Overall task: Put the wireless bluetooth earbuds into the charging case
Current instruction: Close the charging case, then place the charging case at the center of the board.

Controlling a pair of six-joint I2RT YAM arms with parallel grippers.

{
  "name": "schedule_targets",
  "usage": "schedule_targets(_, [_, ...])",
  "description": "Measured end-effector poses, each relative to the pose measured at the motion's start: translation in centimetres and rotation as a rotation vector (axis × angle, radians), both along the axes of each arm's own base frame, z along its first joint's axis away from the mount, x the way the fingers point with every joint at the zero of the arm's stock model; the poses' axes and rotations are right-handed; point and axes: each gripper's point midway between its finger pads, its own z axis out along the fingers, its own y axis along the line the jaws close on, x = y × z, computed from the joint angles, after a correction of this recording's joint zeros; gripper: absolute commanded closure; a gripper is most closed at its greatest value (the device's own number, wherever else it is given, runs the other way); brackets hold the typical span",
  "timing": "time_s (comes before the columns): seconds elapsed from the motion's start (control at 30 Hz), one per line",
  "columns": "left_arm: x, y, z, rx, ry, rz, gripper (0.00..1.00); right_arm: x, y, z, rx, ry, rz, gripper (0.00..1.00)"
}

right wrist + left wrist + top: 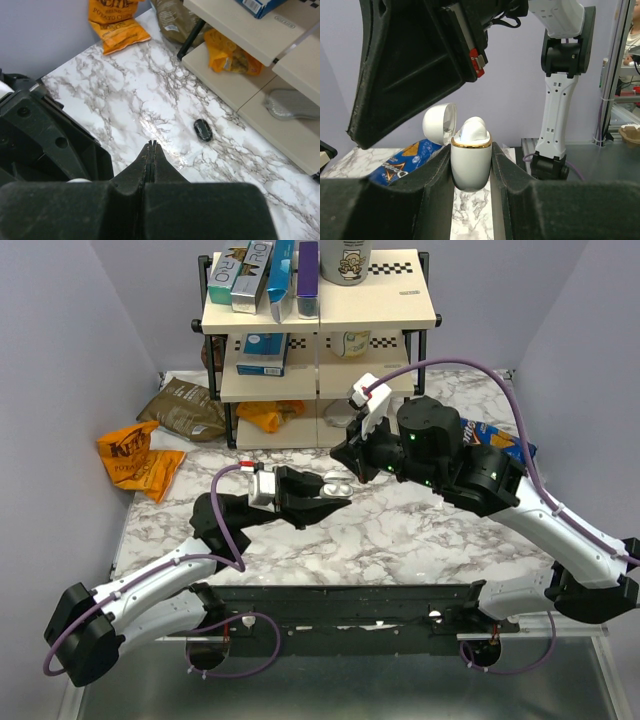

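Note:
White earbuds stand in the charging case's opening, so the left gripper's fingers tilt downward next. Then the charging case (335, 483) comes down onto the bare marble below for release.
My left gripper (471, 172) is shut on the charging case (471, 162), a white egg-shaped case with a gold rim, and holds it upright above the marble table. Its lid (440, 125) is flipped open to the left. White earbuds (473, 131) stand up out of its mouth; I cannot tell whether one or two. From the top view the case (335, 483) sits at the left gripper (340, 498) fingertips. The right gripper (352, 462) hovers just above and behind it. Its jaws are pressed together on nothing (151, 146).
A small black oval object (202, 130) lies on the marble near the shelf foot. The shelf rack (320, 315) stands at the back. Orange chip bags (135, 455) and a brown bag (185, 408) lie at back left. A blue Doritos bag (495, 437) lies behind the right arm.

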Motion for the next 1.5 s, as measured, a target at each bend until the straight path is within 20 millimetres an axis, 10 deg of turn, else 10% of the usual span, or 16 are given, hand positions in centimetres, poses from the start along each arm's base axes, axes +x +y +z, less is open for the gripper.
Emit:
schedule_targets(0.67, [1.5,-0.3,-0.2,0.016,0.021,0.063,1.0,-1.7,-1.2,-1.9,0.003,0.068,0.024,0.99])
schedule_targets(0.83, [4.3,-0.3,-1.2,0.032,0.162,0.176,1.0,1.4,-5.7,-2.4,0.045,0.006,-0.263,0.73])
schedule_targets(1.0, [9.2,-1.3,-8.0,0.137,0.498,0.322,1.0,2.7,-10.8,-5.6,0.103,-0.008,-0.475,0.5])
schedule_targets(1.23, [14.3,-2.5,-22.0,0.403,0.915,0.508,1.0,2.9,-11.2,-10.7,0.1,0.066,-0.54,0.48])
schedule_targets(1.5, [18.7,-4.9,-27.4,0.477,1.092,0.562,1.0,2.3,-11.3,-11.8,0.131,0.108,-0.535,0.47])
